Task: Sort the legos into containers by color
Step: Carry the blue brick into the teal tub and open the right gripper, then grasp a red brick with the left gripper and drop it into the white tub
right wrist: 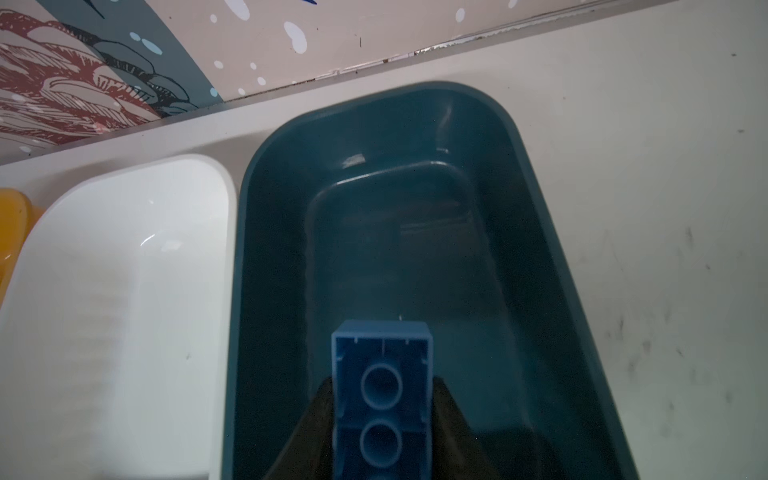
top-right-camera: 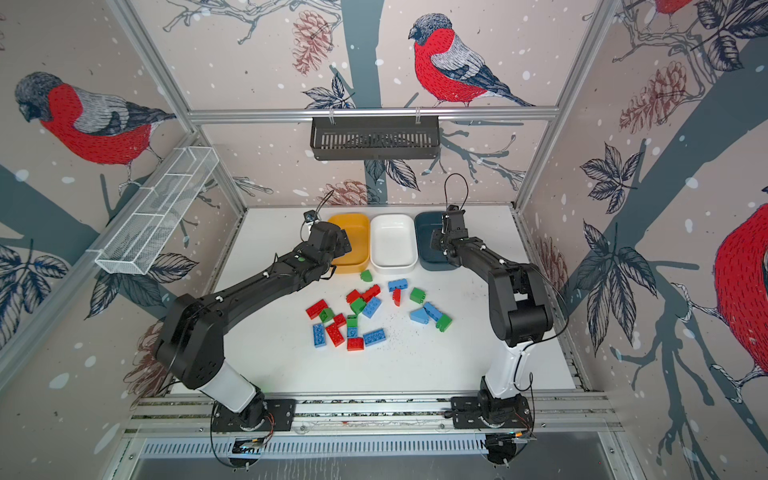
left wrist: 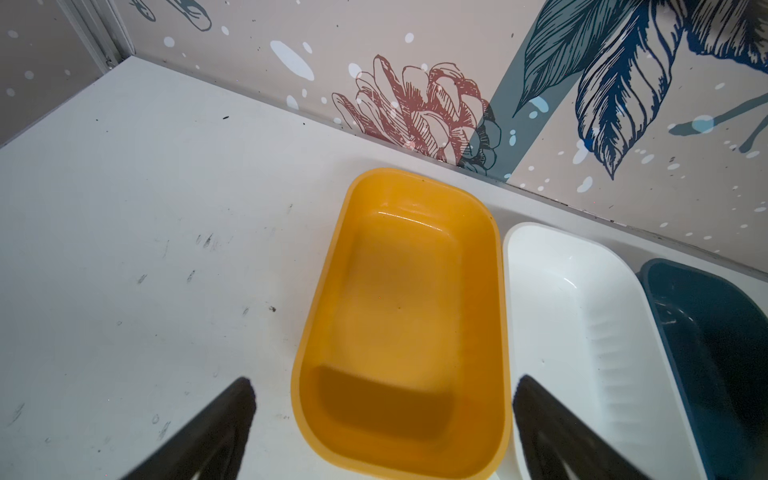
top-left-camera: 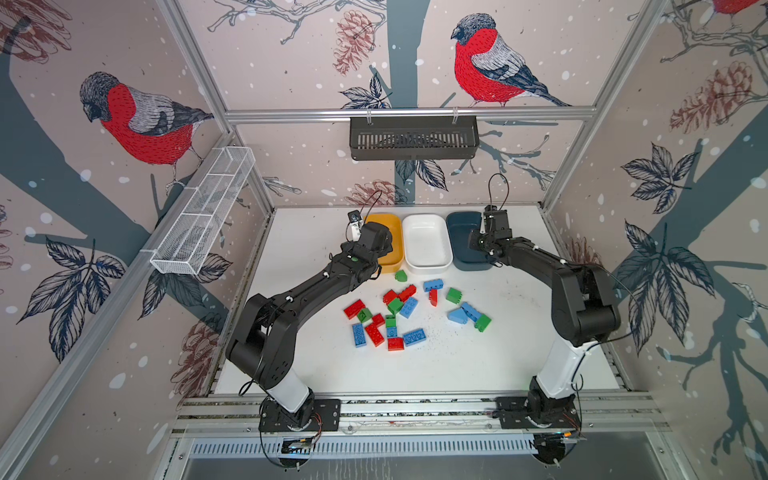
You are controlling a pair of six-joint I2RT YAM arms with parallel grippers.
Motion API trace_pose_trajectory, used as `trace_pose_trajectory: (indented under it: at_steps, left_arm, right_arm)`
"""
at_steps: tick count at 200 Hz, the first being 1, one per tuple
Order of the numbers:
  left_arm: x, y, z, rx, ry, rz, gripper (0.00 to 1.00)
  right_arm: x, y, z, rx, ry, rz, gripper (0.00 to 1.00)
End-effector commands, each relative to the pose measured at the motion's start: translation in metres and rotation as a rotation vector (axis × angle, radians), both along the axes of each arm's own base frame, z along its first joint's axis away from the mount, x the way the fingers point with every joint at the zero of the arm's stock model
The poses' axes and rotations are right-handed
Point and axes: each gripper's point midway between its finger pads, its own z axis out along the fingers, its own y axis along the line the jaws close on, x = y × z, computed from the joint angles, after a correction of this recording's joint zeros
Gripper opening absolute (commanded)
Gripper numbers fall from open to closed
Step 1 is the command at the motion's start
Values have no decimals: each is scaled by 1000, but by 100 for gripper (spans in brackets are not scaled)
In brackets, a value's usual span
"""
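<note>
I need to move my left gripper back from the yellow tub and down onto the red lego nearest the lone green one, because its open fingers are empty.
Three containers stand in a row at the back of the table: a mustard yellow tub, a white tub and a dark teal tub. All three look bare inside. My left gripper hangs open over the near end of the yellow tub, with nothing between its fingers. My right gripper is shut on a blue lego, held underside up above the near end of the teal tub. Several red, blue and green legos lie scattered mid-table.
A lone green lego sits just in front of the yellow tub. A black slotted basket hangs on the back wall and a white wire rack on the left wall. The back wall runs close behind the tubs.
</note>
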Motion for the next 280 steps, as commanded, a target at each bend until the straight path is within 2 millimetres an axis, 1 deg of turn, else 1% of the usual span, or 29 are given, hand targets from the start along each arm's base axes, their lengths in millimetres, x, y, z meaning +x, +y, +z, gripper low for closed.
trace_pose_trajectory:
  at_steps: [1,9,20,37,46,63,76,85,101,114,118,127,129,146,157,177,185,191,193,196,215,239,256,280]
  left_arm:
    - [-3,-14,-3,-22,13,-98,97]
    - [-5,-18,-7,-31,25,-127,97]
    - [-8,-23,-13,-38,49,-160,97]
    - [-15,-34,-21,-25,98,-243,97]
    - [-18,-35,-26,-21,117,-255,97]
    - [-23,-36,-38,-14,157,-263,97]
    - [-28,-39,-46,-10,187,-286,96]
    - [-33,-45,-53,-1,202,-324,96]
    - [-42,-62,-61,35,221,-423,93]
    - [-48,-73,-70,84,253,-492,89]
    - [-50,-76,-73,100,266,-507,88]
    - [-55,-83,-80,139,295,-547,85]
    - [-57,-84,-82,148,302,-560,84]
    - [-71,-102,-94,233,342,-660,79]
    - [-80,-110,-103,299,367,-709,73]
    - [-86,-121,-119,382,414,-753,62]
    - [-87,-124,-125,389,433,-769,61]
    - [-88,-127,-129,388,447,-784,61]
    - [-89,-128,-130,389,452,-789,61]
    - [-89,-130,-132,386,458,-796,61]
    - [-86,-133,-141,397,481,-804,60]
    - [-83,-134,-149,409,496,-798,49]
    - [-86,-137,-155,397,516,-812,47]
    - [-89,-136,-163,389,534,-816,44]
  right_arm:
    - [10,3,-13,-32,62,13,33]
    - [15,7,-13,-22,67,16,36]
    - [19,10,-8,-14,59,12,44]
    - [18,13,4,-8,36,13,53]
    - [15,16,12,-6,16,18,57]
    - [5,19,26,0,-11,25,63]
    - [-5,17,37,3,-32,13,67]
    - [-13,14,46,8,-52,0,70]
    - [-28,13,62,40,-96,-3,74]
    - [-41,11,77,68,-149,2,78]
    - [-45,10,81,76,-162,1,81]
    - [-53,6,90,88,-200,-8,98]
    - [-55,5,92,90,-209,-11,100]
    - [-72,-6,105,109,-273,-47,100]
    - [-81,-14,112,118,-310,-83,100]
    - [-97,-33,121,123,-373,-180,99]
    - [-102,-40,123,123,-385,-216,99]
    - [-104,-45,119,118,-377,-238,99]
    - [-107,-46,126,125,-392,-243,99]
    - [-110,-49,128,125,-396,-251,99]
    - [-118,-61,129,124,-397,-292,99]
    - [-126,-72,132,166,-413,-306,99]
    - [-132,-81,133,191,-432,-337,100]
    - [-135,-83,134,221,-453,-319,100]
